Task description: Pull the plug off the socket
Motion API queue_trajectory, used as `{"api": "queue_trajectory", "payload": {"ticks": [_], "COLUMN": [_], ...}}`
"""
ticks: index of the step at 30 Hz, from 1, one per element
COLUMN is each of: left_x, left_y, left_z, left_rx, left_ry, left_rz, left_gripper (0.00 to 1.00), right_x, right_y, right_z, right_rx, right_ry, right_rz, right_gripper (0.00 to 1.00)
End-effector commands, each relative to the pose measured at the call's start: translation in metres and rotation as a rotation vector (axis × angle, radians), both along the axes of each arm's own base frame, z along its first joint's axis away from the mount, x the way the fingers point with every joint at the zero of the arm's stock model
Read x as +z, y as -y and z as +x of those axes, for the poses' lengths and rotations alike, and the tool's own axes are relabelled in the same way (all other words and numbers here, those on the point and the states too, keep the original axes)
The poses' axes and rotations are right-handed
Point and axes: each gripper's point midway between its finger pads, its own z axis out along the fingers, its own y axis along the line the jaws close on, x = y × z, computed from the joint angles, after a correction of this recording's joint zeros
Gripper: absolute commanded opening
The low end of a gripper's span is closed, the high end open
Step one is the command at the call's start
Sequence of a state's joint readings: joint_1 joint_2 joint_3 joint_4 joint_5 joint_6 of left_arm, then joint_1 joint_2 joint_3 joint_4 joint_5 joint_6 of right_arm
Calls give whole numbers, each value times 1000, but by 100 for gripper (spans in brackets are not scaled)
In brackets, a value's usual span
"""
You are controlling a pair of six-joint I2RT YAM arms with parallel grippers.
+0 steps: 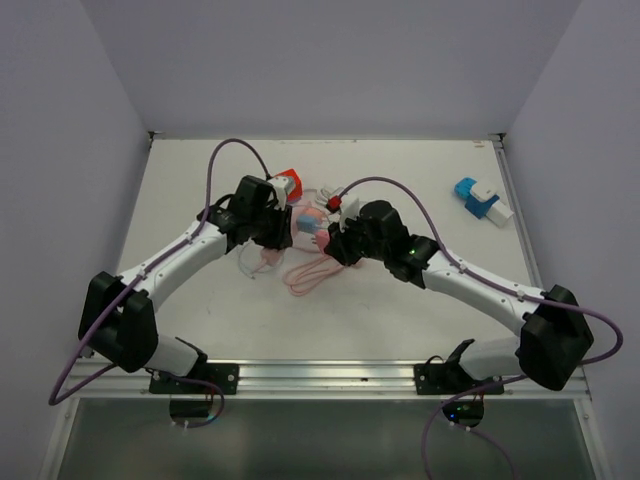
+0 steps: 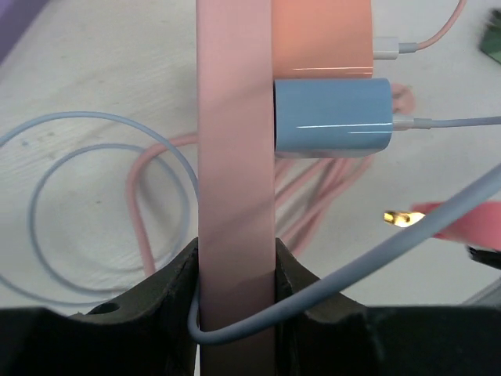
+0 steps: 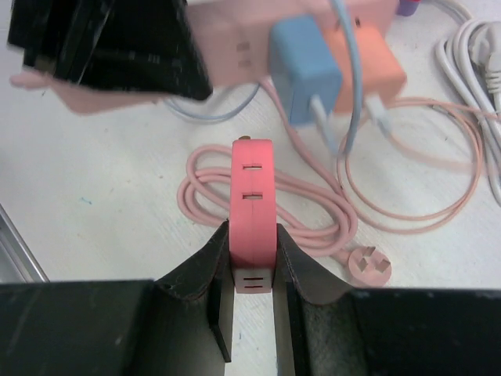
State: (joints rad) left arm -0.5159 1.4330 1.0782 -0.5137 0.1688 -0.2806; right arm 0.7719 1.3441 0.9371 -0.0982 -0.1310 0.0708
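Note:
My right gripper next moves away past the round plug, down onto open table, as the red plug block's gold prong is bare, off the power strip point(image 2: 235, 117).
A pink power strip point(image 2: 235, 117) is clamped between the jaws of my left gripper point(image 2: 235, 258), which is shut on it. A blue charger point(image 2: 333, 117) and an orange charger point(image 2: 321, 35) sit plugged into the strip. My right gripper point(image 3: 252, 235) is shut on a red plug block point(image 3: 252, 188) with slots on its face. The block is held apart from the strip point(image 3: 235, 47), above the table. Its gold prong point(image 2: 398, 218) shows bare in the left wrist view. In the top view both grippers, left point(image 1: 278, 218) and right point(image 1: 332, 245), meet at mid-table.
A coiled pink cable point(image 3: 313, 211) with its round plug point(image 3: 369, 269) lies under my right gripper. A thin blue cable point(image 2: 352, 270) loops across my left jaws, and a white cable point(image 3: 470, 47) lies at the back middle. A blue and white block point(image 1: 480, 200) sits at the far right.

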Motion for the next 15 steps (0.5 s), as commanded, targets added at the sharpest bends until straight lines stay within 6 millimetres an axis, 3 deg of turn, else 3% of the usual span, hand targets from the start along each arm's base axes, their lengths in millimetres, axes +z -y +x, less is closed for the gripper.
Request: {"api": "queue_trajectory", "payload": {"ticks": [1,7,14,15], "left_x": [4,5,8,10], "left_y": [-31,-33,-23,-22], "left_z": [38,47,42,41], "left_rx": [166,179,142,143], "left_ry": [87,102,118,123], "left_rz": [51,59,-13,-24], "left_gripper": [0,0,0,0], "right_x": [2,-5,-42,-43], "right_y": [8,17,58,72], "right_z": [-12,-25,-19,-10], "right_rx": [11,8,-208,-264], "right_ry": [-18,-56,-208,-224], "right_rz": [6,0,76,109], "right_gripper": [0,0,0,0]}}
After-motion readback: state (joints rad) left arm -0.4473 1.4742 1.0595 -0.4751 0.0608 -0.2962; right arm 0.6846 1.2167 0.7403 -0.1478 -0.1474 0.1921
